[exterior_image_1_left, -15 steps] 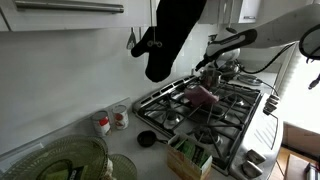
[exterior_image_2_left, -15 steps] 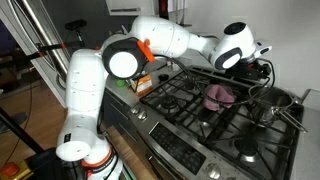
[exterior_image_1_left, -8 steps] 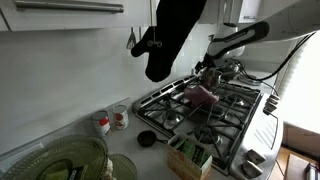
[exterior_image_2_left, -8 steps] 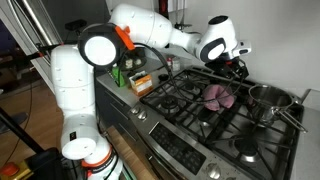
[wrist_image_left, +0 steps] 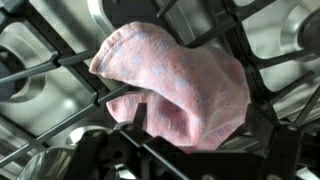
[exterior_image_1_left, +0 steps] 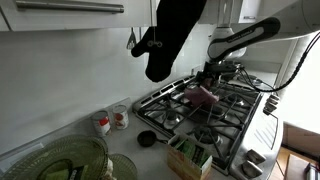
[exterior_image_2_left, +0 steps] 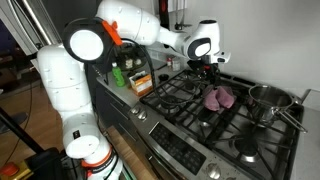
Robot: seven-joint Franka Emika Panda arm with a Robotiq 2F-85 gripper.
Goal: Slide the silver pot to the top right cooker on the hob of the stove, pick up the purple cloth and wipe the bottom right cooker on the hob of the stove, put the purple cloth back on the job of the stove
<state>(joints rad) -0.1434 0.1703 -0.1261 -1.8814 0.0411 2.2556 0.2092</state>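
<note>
I will move my open gripper down and over toward the silver pot (exterior_image_2_left: 268, 101), onto the bunched pink cloth (exterior_image_2_left: 222, 98), because its fingers are still above the cloth.
The pink cloth (exterior_image_1_left: 200, 95) lies bunched on the black grates in the middle of the hob (exterior_image_1_left: 235, 110); it also shows in an exterior view (exterior_image_2_left: 218, 98). In the wrist view the cloth (wrist_image_left: 180, 80) fills the centre. The silver pot (exterior_image_2_left: 268, 101) stands on a burner to the cloth's right, apart from it; in an exterior view the pot (exterior_image_1_left: 231, 69) sits at the hob's far end behind the arm. My gripper (exterior_image_2_left: 212, 72) hangs just above the cloth, also in an exterior view (exterior_image_1_left: 211, 75). In the wrist view my gripper (wrist_image_left: 200, 125) is open, with a finger on either side of the cloth's near edge.
A dark oven mitt (exterior_image_1_left: 170, 35) hangs on the wall over the counter. Food cans (exterior_image_1_left: 108, 122), a small black pan (exterior_image_1_left: 147, 138), glass bowls (exterior_image_1_left: 70, 160) and a box of items (exterior_image_1_left: 188, 155) stand beside the hob. Bottles and a box (exterior_image_2_left: 135, 75) sit by the hob's edge.
My gripper has moved away from the silver pot and across the hob to a spot above the pink cloth. The pot and the cloth have not moved.
</note>
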